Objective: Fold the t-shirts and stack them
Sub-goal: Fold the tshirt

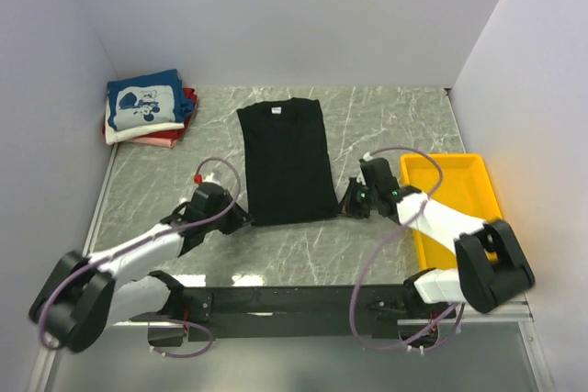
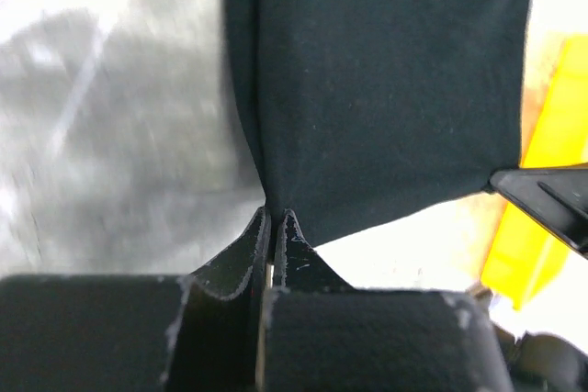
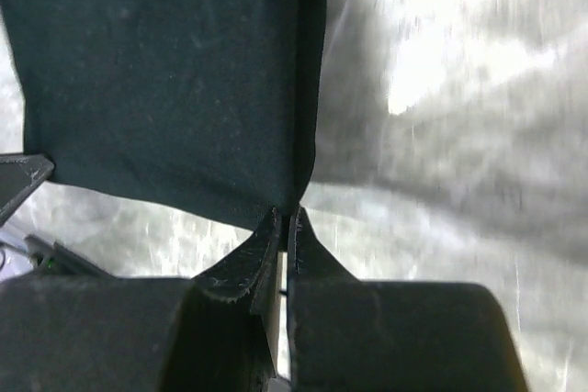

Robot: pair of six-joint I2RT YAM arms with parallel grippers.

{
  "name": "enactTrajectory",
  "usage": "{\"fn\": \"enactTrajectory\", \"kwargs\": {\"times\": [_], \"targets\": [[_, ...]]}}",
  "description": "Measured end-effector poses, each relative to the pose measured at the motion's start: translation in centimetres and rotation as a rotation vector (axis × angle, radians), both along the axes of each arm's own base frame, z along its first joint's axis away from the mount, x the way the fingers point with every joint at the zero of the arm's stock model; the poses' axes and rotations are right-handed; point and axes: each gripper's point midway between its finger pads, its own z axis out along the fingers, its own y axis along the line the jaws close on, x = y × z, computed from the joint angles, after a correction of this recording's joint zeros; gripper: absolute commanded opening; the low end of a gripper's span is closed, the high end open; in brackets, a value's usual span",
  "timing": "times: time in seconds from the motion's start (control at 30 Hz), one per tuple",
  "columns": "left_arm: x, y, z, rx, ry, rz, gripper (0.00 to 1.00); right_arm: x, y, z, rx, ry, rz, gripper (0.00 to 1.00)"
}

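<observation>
The strip's near corner comes up and outward in my right gripper onto its far corner (image 1: 314,106) next for release, as the strip still lies long with that corner outward.
The black t-shirt (image 1: 287,161) lies folded to a long strip on the marble table, collar at the far end. My left gripper (image 1: 246,219) is shut on its near left corner, seen in the left wrist view (image 2: 274,213) with the cloth (image 2: 386,80) stretching away. My right gripper (image 1: 345,207) is shut on the near right corner, seen in the right wrist view (image 3: 286,212) with the cloth (image 3: 165,71). A folded blue shirt with white cartoon print (image 1: 142,104) tops a stack with a white one (image 1: 118,135) and a red one (image 1: 175,131) at the far left.
A yellow plastic tray (image 1: 459,192) stands at the right, close behind my right arm; it also shows in the left wrist view (image 2: 542,199). White walls enclose the table on the left, far and right sides.
</observation>
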Motion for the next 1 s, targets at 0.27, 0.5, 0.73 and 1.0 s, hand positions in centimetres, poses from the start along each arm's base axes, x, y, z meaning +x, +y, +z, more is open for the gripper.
{"fn": "enactTrajectory", "kwargs": {"times": [0.27,0.5,0.73,1.0], "targets": [[-6.0,-0.8,1.5,-0.087,-0.037,-0.054,0.01,-5.6,-1.1,1.9,0.081,-0.088,0.019,0.0],[-8.5,-0.6,3.5,-0.167,-0.082,-0.057,0.01,-9.5,-1.2,1.9,0.141,-0.096,0.034,0.0],[-8.0,0.3,3.2,-0.09,-0.062,-0.008,0.01,-9.2,-1.3,3.8,0.119,-0.098,0.015,0.0],[-2.8,0.2,10.1,-0.005,-0.207,0.076,0.01,-3.7,-0.6,9.8,0.037,-0.196,-0.005,0.0]]}}
